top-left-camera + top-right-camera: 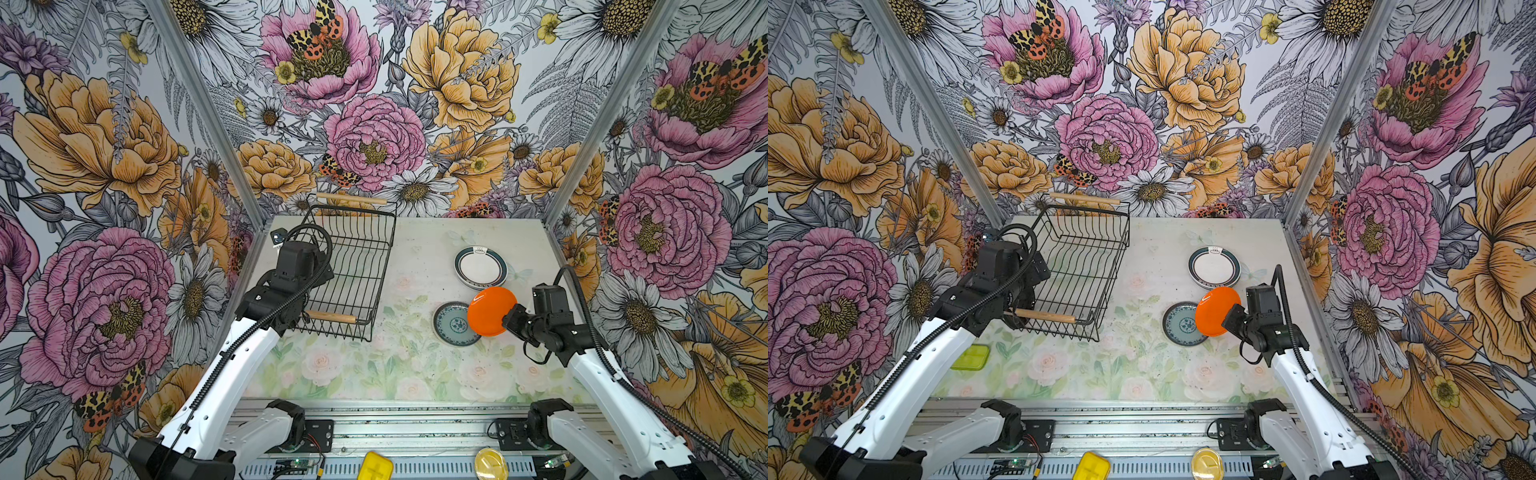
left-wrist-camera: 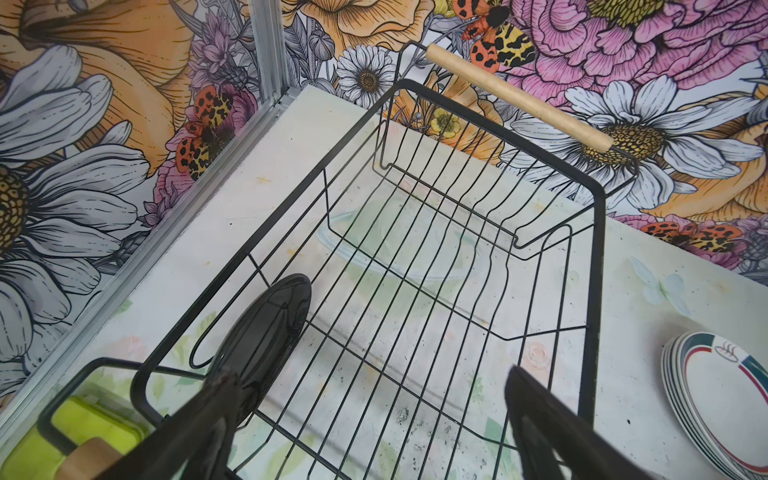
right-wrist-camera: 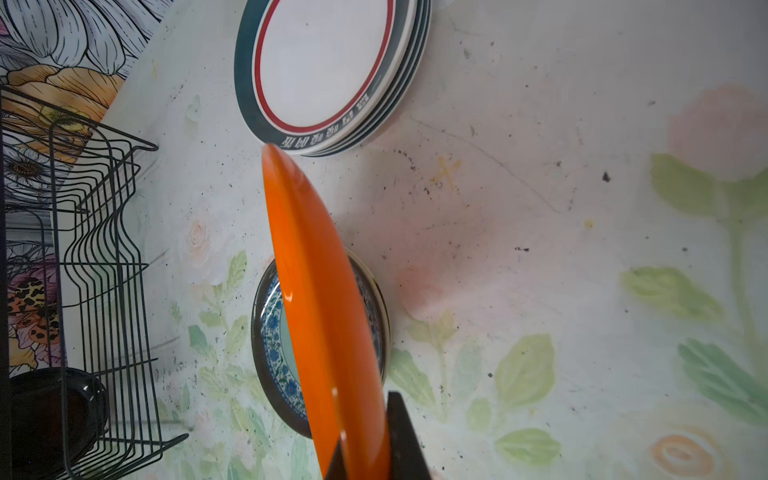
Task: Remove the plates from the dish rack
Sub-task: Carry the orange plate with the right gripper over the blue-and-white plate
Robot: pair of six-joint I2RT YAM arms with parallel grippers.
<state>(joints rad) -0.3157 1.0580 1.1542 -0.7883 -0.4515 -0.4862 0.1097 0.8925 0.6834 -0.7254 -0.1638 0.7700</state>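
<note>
My right gripper is still to the right of the blue-patterned plate (image 1: 451, 324), which lies empty. It will move down and toward the rack (image 1: 383, 270) next and let go of the orange plate on that plate.
The black wire dish rack (image 1: 383, 270) stands at the back left of the table. One black plate (image 2: 266, 336) stands on edge in it near its front end. My left gripper (image 2: 370, 374) hangs open over that end, its left finger close beside the black plate, nothing between the jaws. My right gripper (image 1: 509, 322) is shut on the rim of an orange plate (image 1: 491, 311), held tilted above a blue-patterned plate (image 1: 451, 324) lying on the table. A stack of white plates with teal rims (image 1: 480, 267) lies behind it.
A yellow-green container (image 1: 971, 357) sits on the table by the rack's front left corner, next to its wooden handle (image 1: 332, 318). Floral walls close in the left, back and right. A yellow block (image 1: 376, 465) and a round yellow lid (image 1: 491, 463) lie on the front rail.
</note>
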